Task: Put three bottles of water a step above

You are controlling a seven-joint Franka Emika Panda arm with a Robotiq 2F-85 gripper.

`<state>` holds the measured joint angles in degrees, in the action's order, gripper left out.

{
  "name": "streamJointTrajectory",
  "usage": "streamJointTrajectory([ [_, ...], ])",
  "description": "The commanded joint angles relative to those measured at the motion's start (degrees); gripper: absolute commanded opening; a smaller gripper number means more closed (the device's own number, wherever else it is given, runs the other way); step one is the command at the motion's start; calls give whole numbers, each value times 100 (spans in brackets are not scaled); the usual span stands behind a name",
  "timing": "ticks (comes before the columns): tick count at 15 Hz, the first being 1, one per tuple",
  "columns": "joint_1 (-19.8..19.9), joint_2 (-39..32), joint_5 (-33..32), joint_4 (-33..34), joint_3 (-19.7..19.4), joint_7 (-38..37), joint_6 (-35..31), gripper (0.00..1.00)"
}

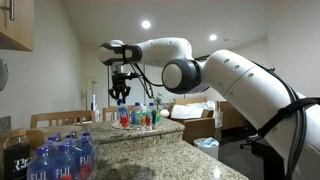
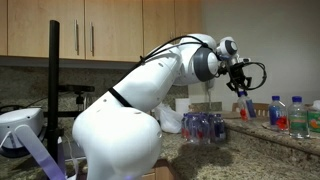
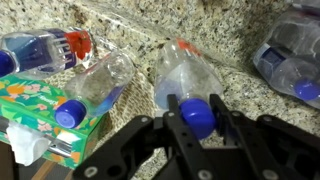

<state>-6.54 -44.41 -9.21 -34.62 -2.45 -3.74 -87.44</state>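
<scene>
My gripper should next lower the tilted bottle and turn it upright on the near end of the ledge. Then it should let go of the blue cap.
My gripper [image 3: 198, 120] is shut on the blue cap of a clear water bottle [image 3: 185, 75], which hangs below it over the granite. In both exterior views the gripper [image 1: 120, 92] [image 2: 240, 80] holds this bottle [image 2: 246, 103] slightly tilted, just above the near end of the raised granite ledge [image 1: 150, 129] [image 2: 290, 136]. A second blue-capped bottle [image 3: 98, 88] stands close beside it. A third bottle with a red and blue label [image 3: 45, 50] is further off. More bottles [image 2: 276, 111] stand on the ledge.
A green floral box [image 3: 28, 112] sits next to the second bottle. A shrink-wrapped pack of blue-capped bottles [image 2: 205, 126] [image 1: 62, 158] rests on the lower countertop. A coloured bottle [image 2: 297, 116] stands further along the ledge. Cardboard boxes [image 1: 195, 112] and wooden chairs [image 1: 55, 119] stand behind.
</scene>
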Motion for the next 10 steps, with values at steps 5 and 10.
streamJointTrajectory([
  [5,228,-406,238,334,50,-300,-165,10],
  [10,376,-584,455,532,85,-528,-348,10],
])
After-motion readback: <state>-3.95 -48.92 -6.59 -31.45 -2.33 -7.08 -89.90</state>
